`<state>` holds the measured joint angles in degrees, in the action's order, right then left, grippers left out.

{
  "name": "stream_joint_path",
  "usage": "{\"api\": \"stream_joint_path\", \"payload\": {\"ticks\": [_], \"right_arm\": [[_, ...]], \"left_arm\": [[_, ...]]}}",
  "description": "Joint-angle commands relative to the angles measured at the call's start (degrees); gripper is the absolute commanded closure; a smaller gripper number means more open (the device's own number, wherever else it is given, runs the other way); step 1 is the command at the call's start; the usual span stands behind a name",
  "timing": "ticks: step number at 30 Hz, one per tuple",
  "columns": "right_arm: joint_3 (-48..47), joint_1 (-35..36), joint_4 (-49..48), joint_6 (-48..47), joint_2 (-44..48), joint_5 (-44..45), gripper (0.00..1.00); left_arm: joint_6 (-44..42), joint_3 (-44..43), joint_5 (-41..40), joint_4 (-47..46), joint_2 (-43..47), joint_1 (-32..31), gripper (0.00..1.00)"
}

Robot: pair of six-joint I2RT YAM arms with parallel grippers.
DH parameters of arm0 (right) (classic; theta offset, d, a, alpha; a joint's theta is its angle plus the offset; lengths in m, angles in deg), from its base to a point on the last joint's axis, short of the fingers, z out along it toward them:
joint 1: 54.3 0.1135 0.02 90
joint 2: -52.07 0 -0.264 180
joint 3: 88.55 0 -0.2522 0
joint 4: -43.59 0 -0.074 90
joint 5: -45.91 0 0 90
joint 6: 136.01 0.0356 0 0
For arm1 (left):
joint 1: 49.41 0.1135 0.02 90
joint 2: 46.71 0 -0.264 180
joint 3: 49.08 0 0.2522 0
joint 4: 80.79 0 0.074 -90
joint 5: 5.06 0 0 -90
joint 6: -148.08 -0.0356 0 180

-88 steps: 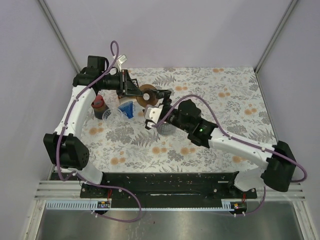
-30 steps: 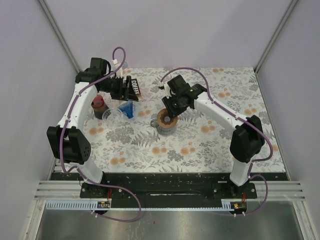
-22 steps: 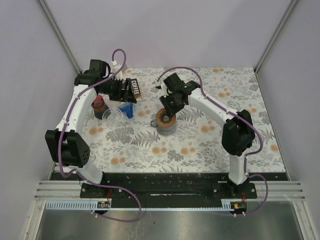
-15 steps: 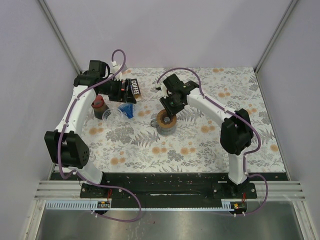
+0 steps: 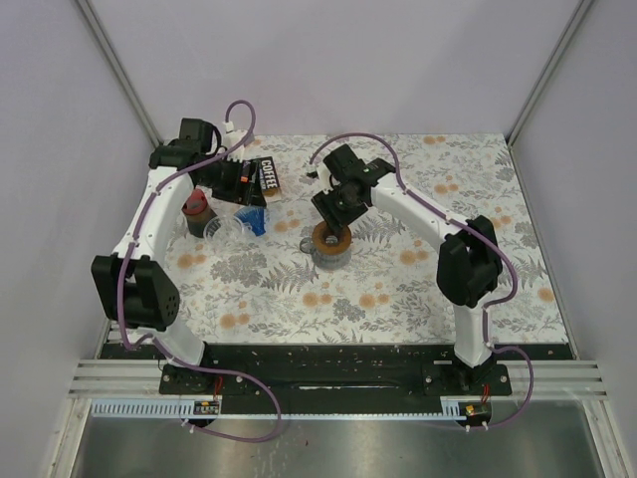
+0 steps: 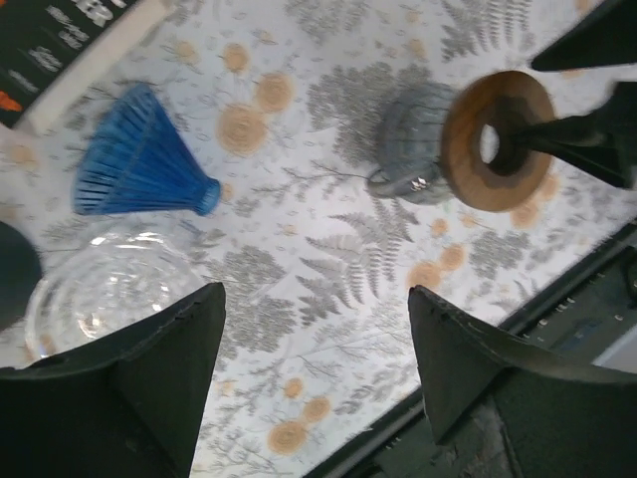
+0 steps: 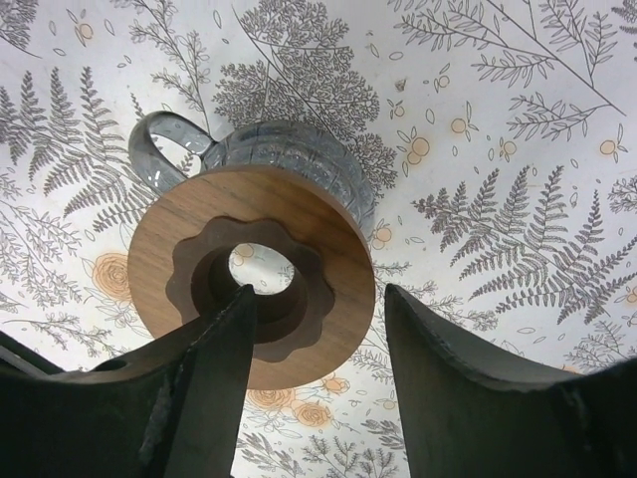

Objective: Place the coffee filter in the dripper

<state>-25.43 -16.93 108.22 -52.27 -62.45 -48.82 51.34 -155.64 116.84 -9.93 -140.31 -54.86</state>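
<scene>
My left gripper should next go down toward the blue cone's wide rim (image 5: pixel 264 210) (image 6: pixel 139 97) beside the COFFEE box and close on it, because the cone is below my open fingers.
A blue ribbed cone (image 5: pixel 254 216) (image 6: pixel 139 159), which I take to be the coffee filter, lies on its side on the floral cloth. Beside it stands a clear ribbed glass dripper (image 5: pixel 221 228) (image 6: pixel 100 289). My left gripper (image 5: pixel 244 179) (image 6: pixel 314 294) hangs open above them with nothing between its fingers. A wooden ring (image 5: pixel 329 239) (image 7: pixel 328 289) (image 6: pixel 493 139) rests on a grey glass mug (image 7: pixel 289 149) (image 6: pixel 408 149). My right gripper (image 5: pixel 333 214) (image 7: pixel 317 294) stands open over the ring. One finger is at the ring's hole and the other just outside its rim.
A black box marked COFFEE (image 5: pixel 267 177) (image 6: pixel 60 40) lies at the back left. A dark red-topped jar (image 5: pixel 197 209) stands left of the glass dripper. Purple walls close in the table on three sides.
The wooden ring, earlier carried by the right gripper, now sits on the mug. The right jaws have widened off it. The left arm has come down and its jaws have opened.
</scene>
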Motion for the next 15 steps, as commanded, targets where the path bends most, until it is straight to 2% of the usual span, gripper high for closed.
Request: {"api": "stream_joint_path", "payload": {"ticks": [1,3,9,15], "right_arm": [[-3.5,-0.4,-0.2,-1.1,3.8,-2.0,0.37],[-3.2,-0.6,-0.2,-1.2,6.1,-2.4,0.35],[3.0,-5.1,-1.3,-0.2,14.1,-3.1,0.32],[8.5,-10.3,-2.4,2.4,19.2,-4.0,0.32]], "left_arm": [[-7.0,-6.9,-11.1,-0.9,-4.4,-0.3,0.23],[-8.8,-10.9,-15.4,-0.5,-8.2,-0.5,0.25],[-15.7,-19.1,-18.8,2.2,-18.1,-2.7,0.29],[-18.7,-22.3,-17.4,3.8,-26.4,-3.1,0.29]]}}
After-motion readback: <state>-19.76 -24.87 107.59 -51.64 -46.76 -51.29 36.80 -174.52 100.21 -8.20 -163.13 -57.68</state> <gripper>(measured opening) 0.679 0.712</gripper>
